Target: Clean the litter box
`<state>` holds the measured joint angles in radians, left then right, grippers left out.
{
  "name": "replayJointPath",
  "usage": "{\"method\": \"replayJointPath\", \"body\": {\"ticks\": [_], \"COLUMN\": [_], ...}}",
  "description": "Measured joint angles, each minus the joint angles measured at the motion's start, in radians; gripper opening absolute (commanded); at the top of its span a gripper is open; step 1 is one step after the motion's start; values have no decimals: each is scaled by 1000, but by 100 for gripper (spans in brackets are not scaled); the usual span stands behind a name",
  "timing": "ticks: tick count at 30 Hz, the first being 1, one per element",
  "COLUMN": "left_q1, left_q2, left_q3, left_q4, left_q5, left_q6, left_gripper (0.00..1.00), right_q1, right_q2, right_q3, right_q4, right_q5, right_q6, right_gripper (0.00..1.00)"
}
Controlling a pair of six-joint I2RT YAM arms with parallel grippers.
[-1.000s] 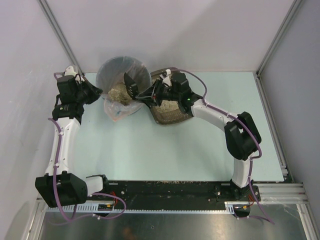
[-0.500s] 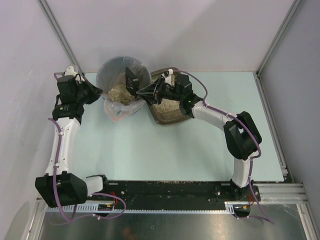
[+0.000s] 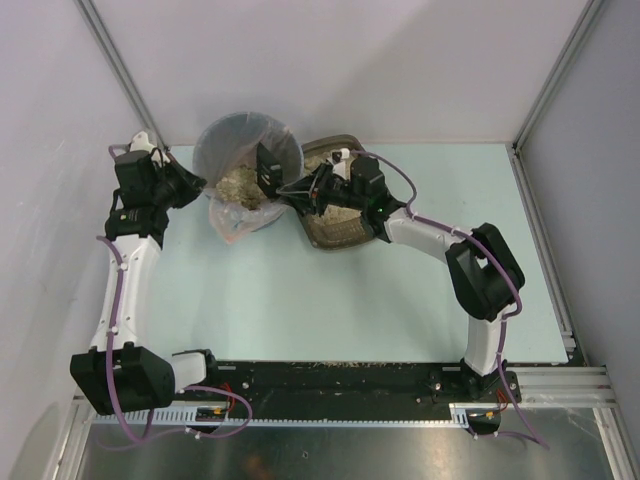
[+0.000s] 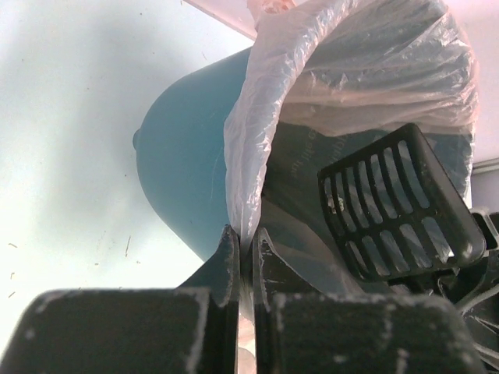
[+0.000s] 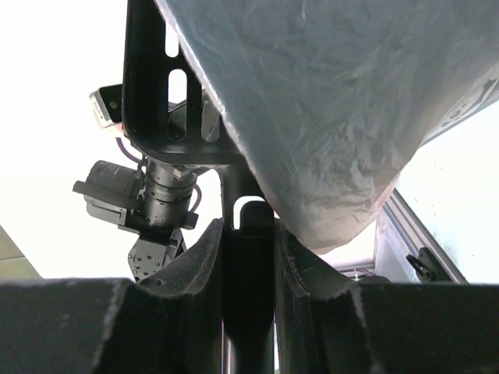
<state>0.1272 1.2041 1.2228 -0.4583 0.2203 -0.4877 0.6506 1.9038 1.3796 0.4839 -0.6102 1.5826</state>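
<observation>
The scoop is bare over the litter in the bin, so my left gripper will next stay at the pinched liner edge point(image 3: 208, 186) point(image 4: 245, 216) and open to release the film.
The grey-brown litter box point(image 3: 338, 244) with beige granules lies right of the round teal bin point(image 3: 232, 135), and my right arm covers part of it. My right gripper point(image 3: 309, 190) is shut on the handle of a black slotted scoop point(image 3: 268, 168), which stands tilted over the bin's right rim. In the right wrist view the gripper point(image 5: 248, 231) clamps the scoop handle point(image 5: 248, 265), with the liner point(image 5: 335, 117) bulging close above. My left gripper point(image 3: 195, 184) is shut on the bin's clear plastic liner point(image 4: 351, 70) at the left rim; its fingertips point(image 4: 228, 248) pinch the film.
Beige litter point(image 3: 240, 185) lies inside the lined bin. Loose liner plastic hangs over the bin's front onto the pale table point(image 3: 330, 300). Grey walls and metal frame posts point(image 3: 118, 70) close in the back and sides. Spilled grains dot the black base rail point(image 3: 340, 372).
The scoop has swung more upright over the bin's right side, and my right wrist has shifted slightly right over the litter box. The left arm has not moved.
</observation>
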Motion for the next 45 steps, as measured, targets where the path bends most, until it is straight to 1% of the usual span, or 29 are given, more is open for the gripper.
{"method": "replayJointPath", "body": {"ticks": [7,13,18,21,23,27,28,31,33,35,37,41,42,44,45], "left_q1": [-3,-3,-3,-3,-3,-3,-3,-3,-3,-3,-3,-2,-2,0,2], "left_q2": [0,0,0,0,0,0,0,3,15,33,56,105,118,140,151], "left_q3": [0,0,0,0,0,0,0,8,23,43,69,120,133,155,166], "left_q4": [1,1,1,1,1,0,1,-7,-18,-27,-37,-55,-60,-64,-67], "left_q5": [1,1,0,1,0,0,0,-6,-10,-14,-18,-27,-30,-37,-39], "left_q6": [-1,0,0,0,0,0,0,1,3,7,9,8,8,10,10], "left_gripper": [0,0,0,0,0,0,0,0,0,0,4,5,10,16,25], "right_q1": [-3,-6,-8,-9,-9,-2,2,6,7,-2,-19,-83,-104,-142,-160], "right_q2": [-2,-2,-16,-40,-53,-53,-53,-62,-81,-106,-126,-149,-156,-171,-175], "right_q3": [-29,-39,-39,-30,6,215,293,448,505,525,525,515,505,480,472], "right_q4": [48,75,63,23,-42,-319,-413,-572,-672,-775,-869,-1038,-1070,-1131,-1164], "right_q5": [1,6,20,19,18,26,34,65,94,138,184,276,294,331,348], "right_q6": [40,39,-6,-53,-106,-290,-354,-489,-576,-653,-716,-833,-858,-906,-931], "right_gripper": [0,0,0,0,0,0,0,0,0,0,0,0,0,0,0]}}
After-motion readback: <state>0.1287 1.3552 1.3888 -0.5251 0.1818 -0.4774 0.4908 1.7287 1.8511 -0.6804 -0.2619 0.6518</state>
